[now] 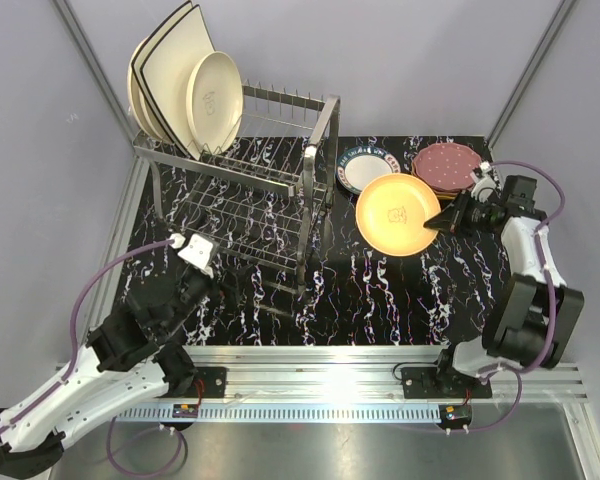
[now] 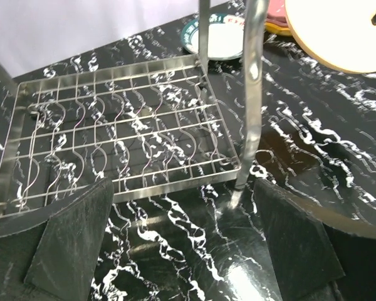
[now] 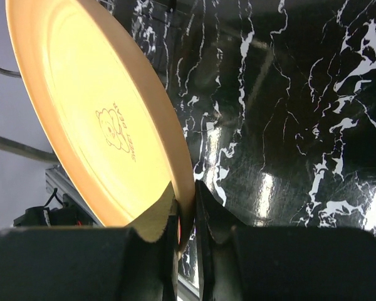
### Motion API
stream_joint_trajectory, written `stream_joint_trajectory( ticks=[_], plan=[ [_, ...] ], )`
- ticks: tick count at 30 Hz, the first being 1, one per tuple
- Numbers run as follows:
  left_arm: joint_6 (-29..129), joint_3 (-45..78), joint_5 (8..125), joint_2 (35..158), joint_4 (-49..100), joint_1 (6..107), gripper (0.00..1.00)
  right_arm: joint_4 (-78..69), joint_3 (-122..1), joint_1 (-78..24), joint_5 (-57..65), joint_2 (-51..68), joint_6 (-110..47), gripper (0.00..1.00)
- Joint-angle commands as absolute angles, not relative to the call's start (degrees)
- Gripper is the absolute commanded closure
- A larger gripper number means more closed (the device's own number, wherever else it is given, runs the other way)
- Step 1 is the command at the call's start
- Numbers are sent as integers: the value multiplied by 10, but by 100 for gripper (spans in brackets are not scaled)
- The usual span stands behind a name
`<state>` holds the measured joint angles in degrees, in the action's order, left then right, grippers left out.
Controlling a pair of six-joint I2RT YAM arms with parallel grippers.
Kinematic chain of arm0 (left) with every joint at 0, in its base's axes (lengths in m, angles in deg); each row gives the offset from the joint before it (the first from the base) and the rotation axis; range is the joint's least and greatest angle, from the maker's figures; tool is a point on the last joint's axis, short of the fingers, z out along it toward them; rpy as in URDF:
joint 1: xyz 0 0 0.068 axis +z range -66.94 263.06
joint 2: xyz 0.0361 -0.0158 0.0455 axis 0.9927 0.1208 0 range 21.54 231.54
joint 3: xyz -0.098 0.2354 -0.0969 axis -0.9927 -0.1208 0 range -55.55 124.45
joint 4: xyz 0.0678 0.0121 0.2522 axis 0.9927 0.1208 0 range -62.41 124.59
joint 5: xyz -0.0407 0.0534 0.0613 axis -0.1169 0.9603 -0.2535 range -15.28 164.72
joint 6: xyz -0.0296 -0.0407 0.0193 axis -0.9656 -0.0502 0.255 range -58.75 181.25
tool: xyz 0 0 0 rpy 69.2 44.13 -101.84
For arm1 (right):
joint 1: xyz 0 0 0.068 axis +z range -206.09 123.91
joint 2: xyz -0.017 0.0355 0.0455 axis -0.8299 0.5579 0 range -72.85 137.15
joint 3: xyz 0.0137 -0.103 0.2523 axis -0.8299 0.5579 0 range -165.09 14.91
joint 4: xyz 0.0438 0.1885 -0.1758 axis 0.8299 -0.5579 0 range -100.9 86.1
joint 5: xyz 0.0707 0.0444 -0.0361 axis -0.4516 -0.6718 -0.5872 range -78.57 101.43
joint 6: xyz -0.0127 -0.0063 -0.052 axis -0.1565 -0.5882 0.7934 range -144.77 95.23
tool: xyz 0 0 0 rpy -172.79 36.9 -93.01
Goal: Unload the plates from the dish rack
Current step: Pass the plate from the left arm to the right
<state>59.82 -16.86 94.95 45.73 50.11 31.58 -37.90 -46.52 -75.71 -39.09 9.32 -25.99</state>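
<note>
The bare tabletop beside the rack is clear, so my right gripper will next go down and to the left in the top view and lay the orange plate (image 1: 397,213) there.
The silver wire dish rack (image 1: 280,200) stands at the back left. Its upper tier holds upright plates: cream square ones with dark edges (image 1: 170,65) and a round cream one (image 1: 215,100). My right gripper (image 1: 442,218) is shut on the rim of an orange plate (image 1: 397,213), held tilted above the table; the right wrist view shows both fingers pinching that plate (image 3: 100,113) at its edge (image 3: 187,213). My left gripper (image 2: 182,244) is open and holds nothing. It hangs fairly high over the table just in front of the rack's lower tier (image 2: 113,125), where no plates stand.
A white plate with a dark patterned rim (image 1: 365,168) lies flat on the black marbled table (image 1: 400,290) right of the rack. A maroon dotted plate (image 1: 446,165) tops a small stack at the back right. The rack's upright post (image 2: 254,94) rises close to my left gripper.
</note>
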Motion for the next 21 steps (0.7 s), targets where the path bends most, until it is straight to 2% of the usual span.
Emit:
stream_joint_trajectory(
  ticks=[1,10,21],
  plan=[
    [608,-180,983,452,486,317,2,-351,-505,-739,-402,149,-250,100],
    [609,-191,1002,457,489,316,2,-313,-576,-697,-377,288,-273,99],
    [608,-194,1013,459,490,318,2,-318,-643,-656,-301,399,-264,97]
  ],
)
